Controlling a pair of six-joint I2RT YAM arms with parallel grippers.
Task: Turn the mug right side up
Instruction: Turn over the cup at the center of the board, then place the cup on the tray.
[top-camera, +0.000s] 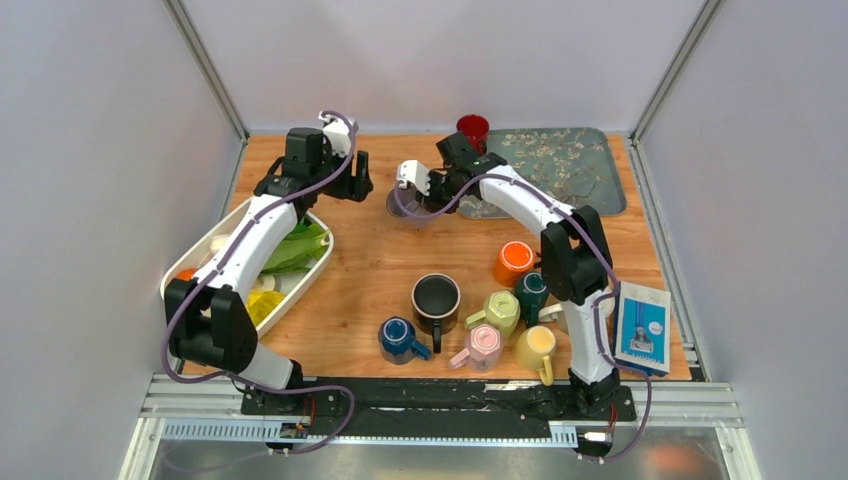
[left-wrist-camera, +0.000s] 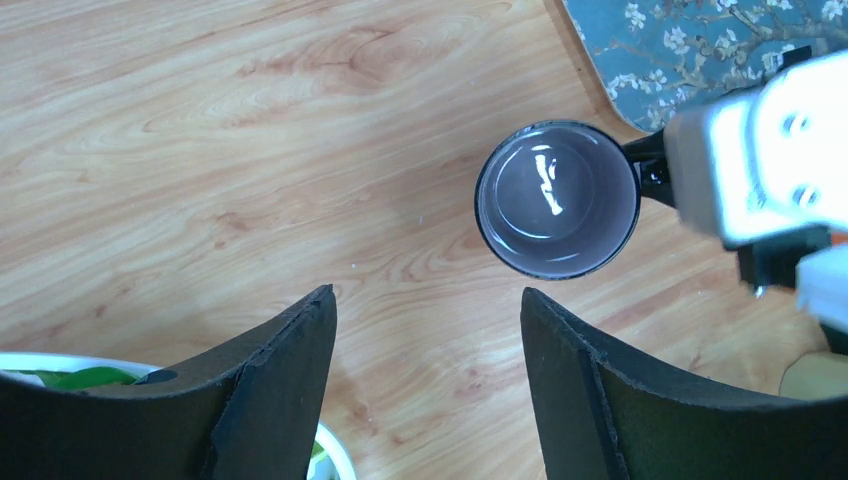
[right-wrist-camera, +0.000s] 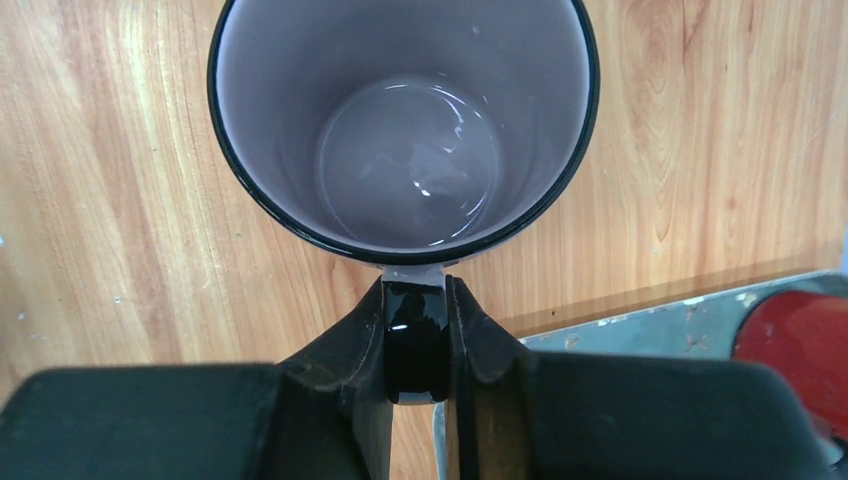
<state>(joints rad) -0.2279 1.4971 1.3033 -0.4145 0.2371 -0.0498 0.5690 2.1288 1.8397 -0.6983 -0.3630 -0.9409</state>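
Observation:
The mug swings outward over the tray in my right gripper next, then down for release, since the spot (top-camera: 509, 143) beside the red cup lies outward of the gripper.
The mug (top-camera: 404, 206) is pale grey outside and inside, with a black rim. It is held mouth up above the wooden table at the back centre, left of the tray. My right gripper (top-camera: 424, 190) is shut on its black handle (right-wrist-camera: 415, 340), with one finger on each side. The right wrist view looks down into the mug (right-wrist-camera: 400, 150), with the gripper (right-wrist-camera: 416, 292) just below its rim. My left gripper (top-camera: 358, 186) is open and empty, hovering left of the mug. The left wrist view shows the mug (left-wrist-camera: 557, 198) beyond the open gripper (left-wrist-camera: 427, 293).
A blue blossom-patterned tray (top-camera: 565, 165) lies at the back right, with a red cup (top-camera: 473, 130) at its left corner. A white tub (top-camera: 318, 262) of greens sits at the left. Several mugs cluster front centre, including a black one (top-camera: 436, 297). A blue booklet (top-camera: 642, 327) lies front right.

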